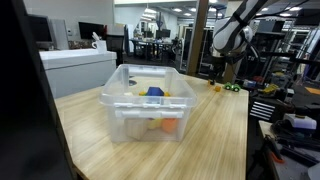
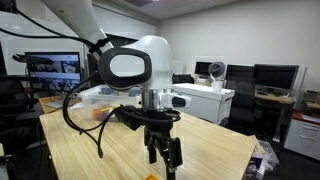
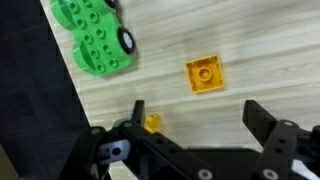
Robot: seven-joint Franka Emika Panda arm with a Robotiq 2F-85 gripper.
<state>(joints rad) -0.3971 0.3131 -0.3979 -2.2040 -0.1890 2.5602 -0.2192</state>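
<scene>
My open gripper should move down and advance until its fingers straddle the orange toy brick [image 2: 152, 177], since the brick lies below it, just beyond the fingers.
In the wrist view my gripper [image 3: 197, 108] hangs open over the wooden table [image 3: 260, 50], with nothing between its black fingers [image 3: 262, 118]. Just beyond the fingertips lies a flat yellow square brick [image 3: 203, 74]. A green studded toy car base [image 3: 95, 38] with black wheels sits at the upper left. Beside the left finger there is a small yellow piece [image 3: 152, 123]. In an exterior view the gripper [image 1: 222, 68] hovers above the green toy [image 1: 233, 88] and the yellow brick [image 1: 214, 87] near the table's far end. In an exterior view the gripper [image 2: 165, 155] points down at the tabletop.
A clear plastic bin [image 1: 148, 100] holding blue, yellow and orange toys stands mid-table. The table edge [image 3: 62, 90] runs close to the green toy, with dark floor past it. Desks, monitors and a white cabinet [image 2: 205, 100] surround the table.
</scene>
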